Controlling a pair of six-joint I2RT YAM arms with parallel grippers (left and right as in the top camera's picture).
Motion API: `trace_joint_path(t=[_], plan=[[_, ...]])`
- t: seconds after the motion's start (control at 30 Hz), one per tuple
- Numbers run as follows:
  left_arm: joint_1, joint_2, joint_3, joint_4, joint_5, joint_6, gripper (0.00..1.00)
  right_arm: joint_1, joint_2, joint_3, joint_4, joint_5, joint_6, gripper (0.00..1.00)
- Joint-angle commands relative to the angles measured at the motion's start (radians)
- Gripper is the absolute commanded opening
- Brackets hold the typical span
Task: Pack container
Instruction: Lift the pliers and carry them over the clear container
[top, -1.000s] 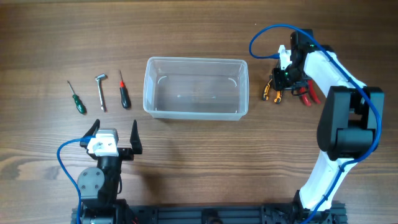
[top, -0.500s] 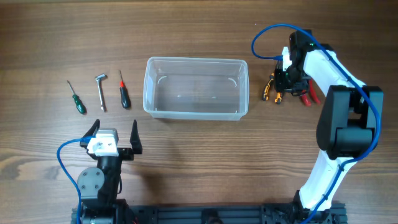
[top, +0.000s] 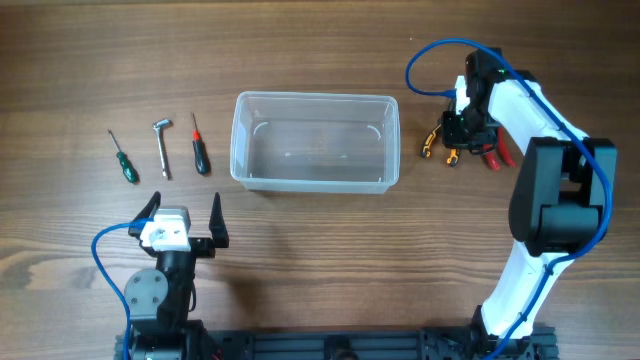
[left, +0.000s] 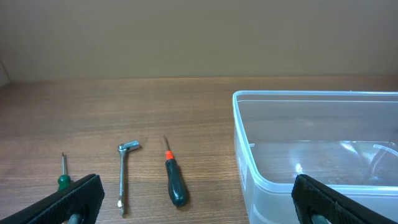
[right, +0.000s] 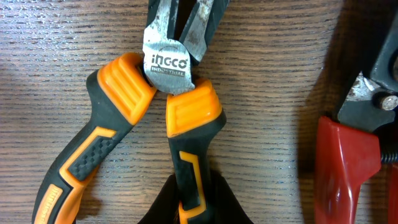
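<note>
I need to lift my right gripper, swing it over and down into the empty tub (top: 318, 148) and let go of the pliers (top: 437, 141), because the tub is to its left in the overhead view.
The container (top: 315, 97) is a clear plastic tub in the middle of the table, with nothing inside; its near corner shows in the left wrist view (left: 311, 95). To its right lie orange-and-black pliers (top: 437, 141). My right gripper (top: 462, 132) is down over them. The right wrist view has my right gripper (right: 193, 202) shut on one handle of the pliers (right: 168, 68), the other handle splayed to the left. My left gripper (top: 184, 206) hovers open near the front left, with nothing between its fingers (left: 74, 196).
A red-handled cutter (top: 494, 154) lies just right of the pliers (right: 348, 162). Left of the tub lie a green screwdriver (top: 124, 160), a small metal wrench (top: 163, 145) and a dark screwdriver with a red collar (top: 200, 150).
My right gripper has closed onto a pliers handle. The left arm has not moved.
</note>
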Motion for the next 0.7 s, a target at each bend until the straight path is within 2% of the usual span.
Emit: trace_joint_path(t=[0.0, 0.37, 0.47, 0.67], plan=[[0.008, -0.008, -0.005, 0.002, 0.015, 0.011, 1.00, 0.001, 0.044, 0.021, -0.009, 0.002, 0.003, 0.05], [0.008, -0.008, -0.005, 0.002, 0.015, 0.011, 1.00, 0.002, 0.042, 0.428, -0.215, -0.045, 0.002, 0.04], [0.008, -0.008, -0.005, 0.002, 0.015, 0.011, 1.00, 0.002, 0.042, 0.542, -0.270, -0.098, -0.039, 0.04], [0.008, -0.008, -0.005, 0.002, 0.015, 0.011, 1.00, 0.057, 0.010, 0.641, -0.327, -0.113, -0.104, 0.04]])
